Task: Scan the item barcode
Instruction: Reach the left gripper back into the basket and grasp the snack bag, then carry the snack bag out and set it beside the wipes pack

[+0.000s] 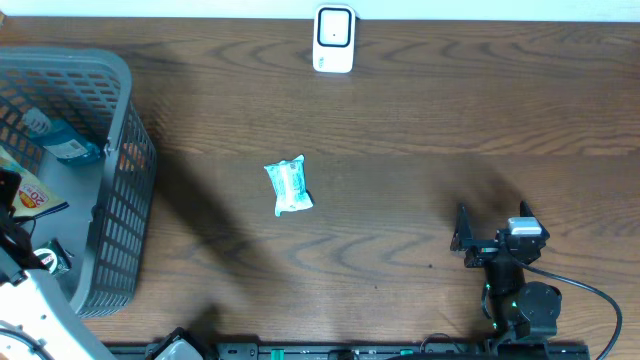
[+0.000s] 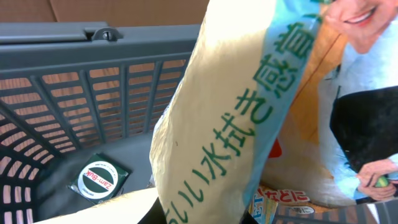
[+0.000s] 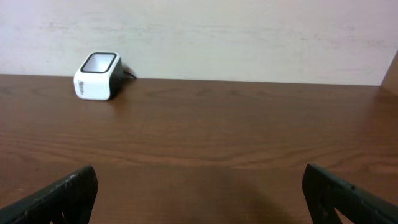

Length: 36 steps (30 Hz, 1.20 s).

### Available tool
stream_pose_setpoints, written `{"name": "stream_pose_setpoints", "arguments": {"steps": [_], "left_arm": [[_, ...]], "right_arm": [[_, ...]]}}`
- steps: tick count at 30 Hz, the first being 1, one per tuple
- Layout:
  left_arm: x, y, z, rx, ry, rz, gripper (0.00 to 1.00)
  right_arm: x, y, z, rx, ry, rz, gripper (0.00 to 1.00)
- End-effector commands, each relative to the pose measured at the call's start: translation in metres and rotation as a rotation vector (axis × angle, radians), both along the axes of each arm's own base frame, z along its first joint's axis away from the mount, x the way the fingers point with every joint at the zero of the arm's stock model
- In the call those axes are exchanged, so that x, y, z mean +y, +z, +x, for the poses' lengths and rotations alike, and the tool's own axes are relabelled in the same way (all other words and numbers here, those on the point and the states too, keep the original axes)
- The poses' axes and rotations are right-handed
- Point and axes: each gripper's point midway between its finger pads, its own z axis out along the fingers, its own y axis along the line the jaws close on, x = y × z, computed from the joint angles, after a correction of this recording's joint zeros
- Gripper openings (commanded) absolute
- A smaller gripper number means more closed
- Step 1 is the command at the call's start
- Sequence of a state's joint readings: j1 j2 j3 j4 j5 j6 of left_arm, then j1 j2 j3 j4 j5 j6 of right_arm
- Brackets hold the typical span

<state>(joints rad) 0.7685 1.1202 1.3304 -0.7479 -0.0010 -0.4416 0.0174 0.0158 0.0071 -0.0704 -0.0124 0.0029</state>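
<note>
Bare tabletop point(image 1: 342, 178) beside the teal packet lies right of my left gripper in the overhead view, past the basket's side: next I lift clear, cross and lower to release.
In the left wrist view a cream packet point(image 2: 224, 124) with green Japanese print and a blue edge fills the middle, and my left gripper point(image 2: 205, 218) is shut on its lower end inside the grey basket point(image 2: 74, 81). From overhead that gripper point(image 1: 12, 196) sits low in the basket point(image 1: 120, 210) at the far left, next to an orange-and-yellow pack point(image 1: 33, 195). The white barcode scanner point(image 1: 333, 38) stands at the table's far edge, also seen as the scanner point(image 3: 98, 76) in the right wrist view. My right gripper point(image 1: 468, 240) rests open and empty at the front right.
A small teal packet point(image 1: 289, 186) lies on the table near the middle. The basket also holds a green Zam-Buk tin point(image 2: 97, 178) and a blue bottle point(image 2: 354, 93). A pale wall point(image 3: 249, 37) runs behind the table.
</note>
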Motion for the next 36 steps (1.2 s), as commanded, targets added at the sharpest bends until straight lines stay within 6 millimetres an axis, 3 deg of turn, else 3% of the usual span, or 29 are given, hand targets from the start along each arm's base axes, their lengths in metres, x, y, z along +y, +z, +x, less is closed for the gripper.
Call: {"name": "stream_pose_setpoints", "arguments": {"steps": [1, 9, 15, 18, 23, 31, 36], "left_arm": [[0.002, 0.012, -0.002, -0.029, 0.023, 0.024, 0.07], [0.003, 0.039, 0.003, -0.116, 0.011, 0.096, 0.07], [-0.025, 0.069, 0.016, -0.25, -0.14, 0.114, 0.07], [-0.057, 0.097, 0.028, -0.37, -0.314, 0.13, 0.07], [-0.097, 0.119, 0.034, -0.489, -0.487, 0.082, 0.07], [-0.18, 0.12, 0.056, -0.509, -0.825, 0.013, 0.07], [-0.247, 0.117, 0.066, -0.492, -1.075, -0.003, 0.07]], "right_arm": [[0.004, -0.001, 0.0, 0.002, 0.018, -0.011, 0.99], [0.004, -0.001, 0.0, 0.003, 0.018, -0.011, 0.99], [0.004, -0.001, 0.0, 0.003, 0.018, -0.011, 0.99], [0.004, -0.001, 0.0, 0.002, 0.018, -0.011, 0.99], [0.004, -0.001, 0.0, 0.003, 0.018, -0.011, 0.99], [0.004, -0.001, 0.0, 0.002, 0.018, -0.011, 0.99], [0.004, -0.001, 0.0, 0.002, 0.018, -0.011, 0.99]]}}
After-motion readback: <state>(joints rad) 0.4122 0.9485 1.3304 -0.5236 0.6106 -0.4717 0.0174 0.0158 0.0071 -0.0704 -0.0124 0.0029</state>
